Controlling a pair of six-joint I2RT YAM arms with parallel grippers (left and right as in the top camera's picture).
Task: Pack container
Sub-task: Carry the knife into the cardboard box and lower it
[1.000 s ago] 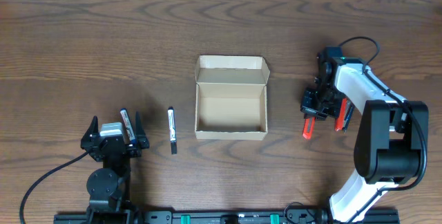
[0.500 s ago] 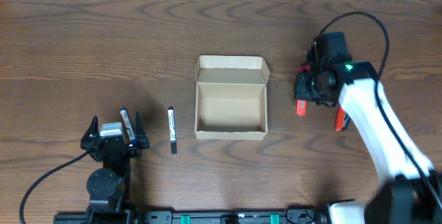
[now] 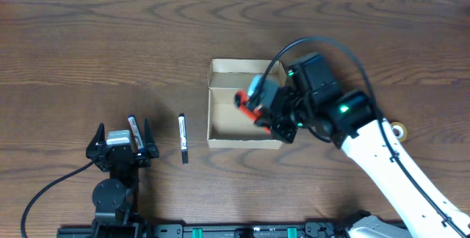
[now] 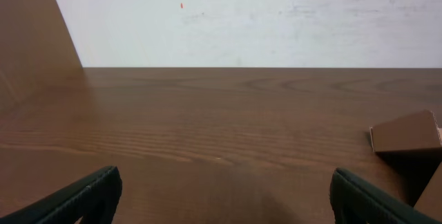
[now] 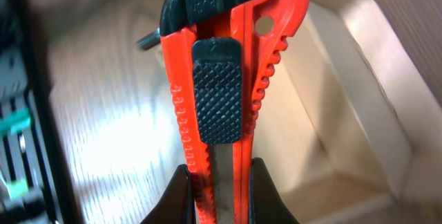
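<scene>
The right gripper will next turn the slanted cutter in line with the container's near side, lower it inside onto the container's bottom below the gripper and let it go.
The tan cardboard container (image 3: 220,120) sits open at the table's middle, lid flap (image 3: 246,76) folded back. My right gripper (image 3: 266,113) is shut on a red utility cutter (image 3: 246,103) and holds it above the box's right part. In the right wrist view the red cutter (image 5: 221,79) fills the centre between my fingers (image 5: 221,182), with the box interior (image 5: 345,113) behind it. My left gripper (image 3: 121,150) rests open near the front left. A black pen (image 3: 183,136) lies left of the box, another pen (image 3: 134,130) by the left gripper.
A small tape roll (image 3: 399,129) lies at the right beyond my right arm. The left wrist view shows bare wood, a white wall and a corner of the box (image 4: 407,133) at the right. The left arm's base (image 3: 111,194) stands at the front edge.
My right arm has swung left from the table's right side, carrying the red cutter over the open box. A second red tool seen earlier is now hidden. The left arm has not moved.
</scene>
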